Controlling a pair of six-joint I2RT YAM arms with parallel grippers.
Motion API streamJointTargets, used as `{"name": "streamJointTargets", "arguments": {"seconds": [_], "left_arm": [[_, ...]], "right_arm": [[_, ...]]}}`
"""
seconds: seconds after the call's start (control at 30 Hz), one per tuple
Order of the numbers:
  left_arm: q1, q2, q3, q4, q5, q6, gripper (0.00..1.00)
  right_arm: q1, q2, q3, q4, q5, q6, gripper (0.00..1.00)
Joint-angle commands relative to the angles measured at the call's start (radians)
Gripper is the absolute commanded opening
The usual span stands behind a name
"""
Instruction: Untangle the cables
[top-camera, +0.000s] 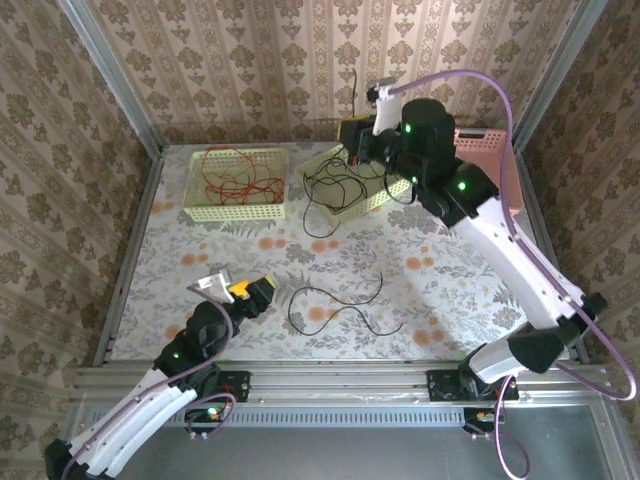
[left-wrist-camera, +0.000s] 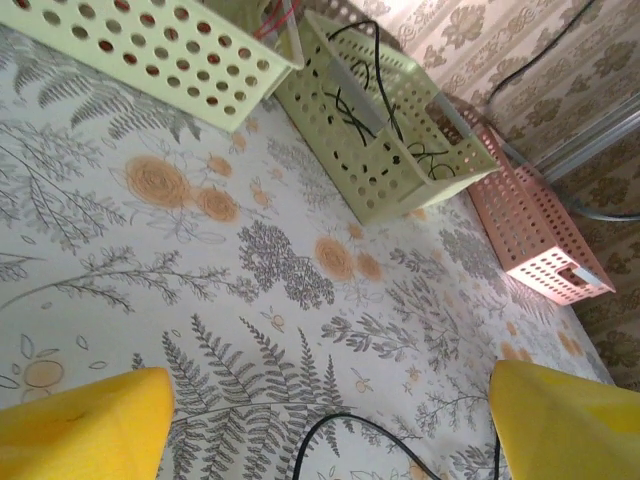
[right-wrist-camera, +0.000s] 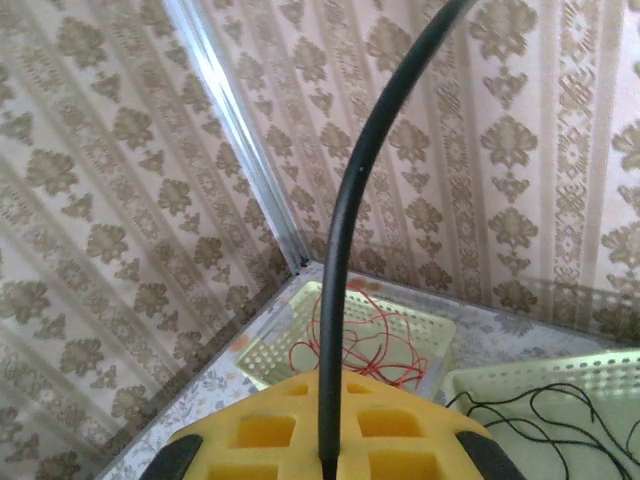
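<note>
I should tilt my right gripper downward and lower it over the open inside of the middle green basket (top-camera: 380, 200) to release its cable, since black cables lie there.
A loose black cable (top-camera: 340, 306) lies in curves on the flowered table, just right of my left gripper (top-camera: 254, 292). That gripper hovers low with its yellow fingers (left-wrist-camera: 80, 428) wide apart, and one loop of the cable (left-wrist-camera: 345, 424) lies on the cloth between them, untouched. Red cables (top-camera: 235, 178) sit coiled in the left green basket (top-camera: 200, 208). More black cables (top-camera: 340, 185) fill the middle green basket (top-camera: 380, 200). My right gripper (top-camera: 357, 137) hangs above that basket, shut on a black cable (right-wrist-camera: 345, 200) that rises from its yellow pads (right-wrist-camera: 260, 440).
A pink basket (top-camera: 488, 148) stands at the back right, behind the right arm. Metal rails frame the table on all sides, with patterned walls close around. In the left wrist view the pink basket (left-wrist-camera: 540, 225) lies beyond the middle green basket (left-wrist-camera: 385, 190).
</note>
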Motion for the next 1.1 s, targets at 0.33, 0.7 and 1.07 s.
{"name": "streamJointTargets", "arguments": {"seconds": [0.33,0.7,1.07], "left_arm": [[0.0,-0.066,0.045,-0.171,0.011,0.005,0.84],[-0.001,-0.004,0.11,-0.192,0.023,0.012,0.84],[-0.002,0.011,0.131,-0.219,0.071,-0.012,0.84]], "right_arm": [[-0.238,0.219,0.261,0.033,-0.172,0.173,0.0],[-0.293,0.493,0.431,0.039,-0.196,0.27,0.0],[-0.247,0.594,0.328,0.009,-0.117,0.191,0.0]]}}
